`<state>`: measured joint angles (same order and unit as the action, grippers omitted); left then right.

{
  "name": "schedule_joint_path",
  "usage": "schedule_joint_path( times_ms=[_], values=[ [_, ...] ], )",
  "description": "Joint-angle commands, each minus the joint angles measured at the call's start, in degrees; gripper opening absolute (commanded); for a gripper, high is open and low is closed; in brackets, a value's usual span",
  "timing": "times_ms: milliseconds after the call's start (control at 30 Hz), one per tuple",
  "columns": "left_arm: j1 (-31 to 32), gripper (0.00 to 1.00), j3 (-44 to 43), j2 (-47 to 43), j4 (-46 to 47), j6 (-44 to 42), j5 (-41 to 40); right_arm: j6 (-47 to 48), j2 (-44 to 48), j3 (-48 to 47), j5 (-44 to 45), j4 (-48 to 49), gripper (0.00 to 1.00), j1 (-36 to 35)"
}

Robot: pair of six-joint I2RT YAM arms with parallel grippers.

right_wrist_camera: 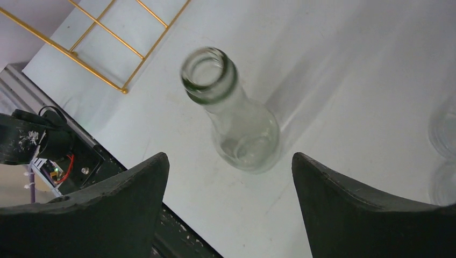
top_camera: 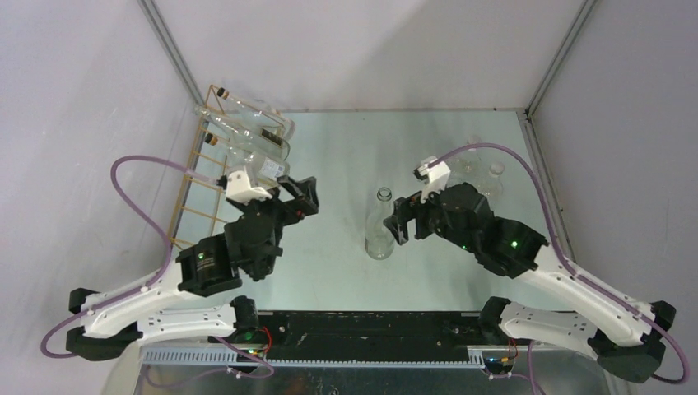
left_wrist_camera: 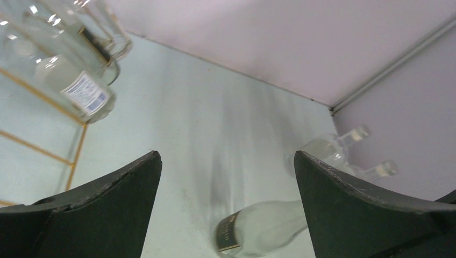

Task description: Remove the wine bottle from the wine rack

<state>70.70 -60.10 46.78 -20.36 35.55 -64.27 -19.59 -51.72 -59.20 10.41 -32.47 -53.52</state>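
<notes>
The upright wine bottle's neck [top_camera: 383, 202] [right_wrist_camera: 219, 95] lies left of my right gripper in the top view, so the gripper shifts sideways onto it next and closes there.
The gold wire wine rack [top_camera: 191, 193] lies along the left wall and also shows in the left wrist view [left_wrist_camera: 40, 95] and the right wrist view [right_wrist_camera: 102, 48]. Three clear bottles [top_camera: 251, 141] lie on its far end, one with a white-and-blue label [left_wrist_camera: 80, 88]. A clear, uncapped wine bottle [top_camera: 379, 234] stands upright on the table mid-scene, off the rack [right_wrist_camera: 236, 123] [left_wrist_camera: 263, 228]. My right gripper [top_camera: 396, 220] [right_wrist_camera: 228, 157] is open just right of this bottle, apart from it. My left gripper [top_camera: 311, 197] [left_wrist_camera: 226, 156] is open and empty, beside the rack's bottles.
Several clear glass bottles [top_camera: 481, 169] stand at the back right corner, seen too in the left wrist view [left_wrist_camera: 336, 153] and at the right wrist view's edge [right_wrist_camera: 443, 129]. Grey walls enclose the table on three sides. A black rail [top_camera: 362, 329] runs along the near edge.
</notes>
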Motion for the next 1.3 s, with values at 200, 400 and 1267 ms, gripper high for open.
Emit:
schedule_joint_path(
  times_ms=[200,400,1267],
  values=[
    [-0.3,1.00,6.4,-10.6,-14.2,16.5,-5.7,5.2,-8.5,-1.5,4.0,16.2,0.86,-2.9],
    [-0.3,1.00,5.1,-10.2,-16.2,16.9,-6.4,6.7,-13.5,-1.6,5.5,18.9,0.80,-3.0],
    [-0.4,1.00,4.3,-13.8,-20.9,14.6,-11.6,9.7,-14.2,-1.6,6.9,19.9,0.06,0.6]
  ],
)
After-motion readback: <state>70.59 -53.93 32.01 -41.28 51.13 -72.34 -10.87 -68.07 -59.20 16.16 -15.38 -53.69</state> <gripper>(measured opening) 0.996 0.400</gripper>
